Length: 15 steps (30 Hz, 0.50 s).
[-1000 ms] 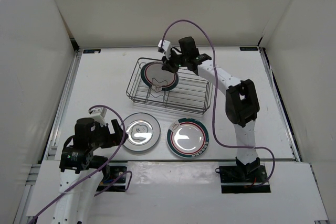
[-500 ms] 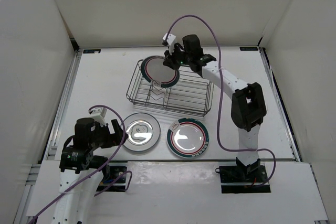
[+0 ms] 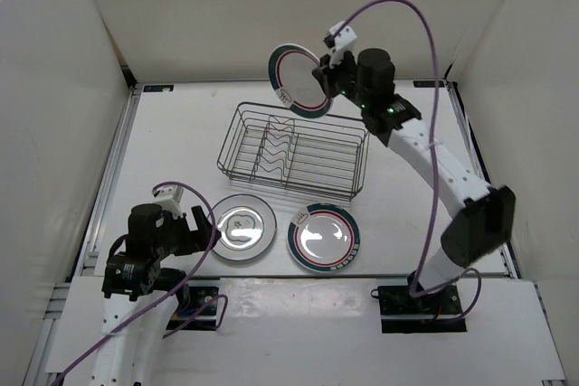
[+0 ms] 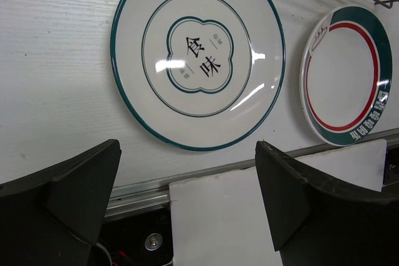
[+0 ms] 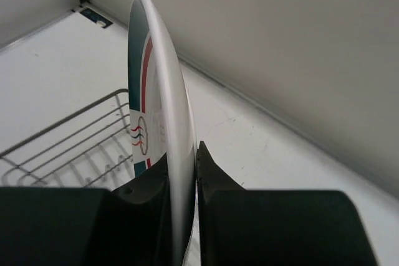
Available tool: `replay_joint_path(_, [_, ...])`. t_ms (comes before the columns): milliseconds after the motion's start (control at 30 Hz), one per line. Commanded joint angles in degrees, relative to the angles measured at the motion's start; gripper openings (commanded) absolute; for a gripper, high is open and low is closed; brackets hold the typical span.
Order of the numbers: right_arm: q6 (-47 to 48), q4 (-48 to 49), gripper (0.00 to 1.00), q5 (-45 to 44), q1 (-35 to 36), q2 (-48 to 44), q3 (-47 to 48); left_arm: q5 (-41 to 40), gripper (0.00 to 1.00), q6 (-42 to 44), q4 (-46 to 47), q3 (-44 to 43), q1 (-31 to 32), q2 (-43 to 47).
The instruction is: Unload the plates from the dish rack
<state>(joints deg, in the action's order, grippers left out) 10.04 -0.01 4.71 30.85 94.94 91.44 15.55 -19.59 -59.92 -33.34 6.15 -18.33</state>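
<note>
My right gripper should next swing back past the rack [image 3: 271, 180] and down, and turn the plate flat to let it go onto the matching red-ringed plate [image 3: 324, 238], because the top of that plate is clear.
My right gripper [image 3: 328, 80] [image 5: 182, 155] is shut on the right edge of a white plate with a teal band and red ring [image 3: 297, 79] [image 5: 157, 104]. It holds the plate upright in the air, above the far edge of the dark wire dish rack [image 3: 271, 180] [image 5: 75, 147]. No plate shows in the rack. Two plates lie flat on the table in front of it: one white with thin teal lines [image 3: 244, 223] [image 4: 198, 57], one with a teal band and red ring [image 3: 323, 237] [image 4: 346, 76]. My left gripper [image 3: 197, 227] [image 4: 187, 147] is open, just left of the teal-lined plate.
White walls enclose the table on three sides, the back wall close behind the lifted plate. A metal rail [image 4: 143, 188] runs along the near table edge under my left gripper. The right arm's purple cable [image 3: 425, 24] arcs high above the rack.
The right arm has lifted the plate out of the rack, up and toward the back right. The left arm and the two flat plates have not moved.
</note>
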Motion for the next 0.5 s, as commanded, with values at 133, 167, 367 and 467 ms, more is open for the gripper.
replay_joint_path(133, [-24.8, 1.0, 0.0, -2.3, 0.2, -27.6, -23.1, 1.1, 1.0, 0.3, 0.9, 0.1, -0.2, 1.2])
replay_joint_path(167, [-27.7, 0.6, 0.0, -1.5, 0.2, -30.0, -27.8, 1.4, 1.0, 0.3, 0.9, 0.1, -0.2, 0.9])
replay_joint_path(367, [-42.5, -10.4, 0.0, 1.8, 0.3, -49.2, -44.2, 2.5, 1.0, 0.7, 1.3, 0.1, -0.2, 0.0])
replay_joint_path(467, [-46.2, -13.6, 0.0, 4.5, 0.3, -55.7, -53.1, 2.8, 1.0, 0.6, 1.6, 0.1, -0.3, -0.6])
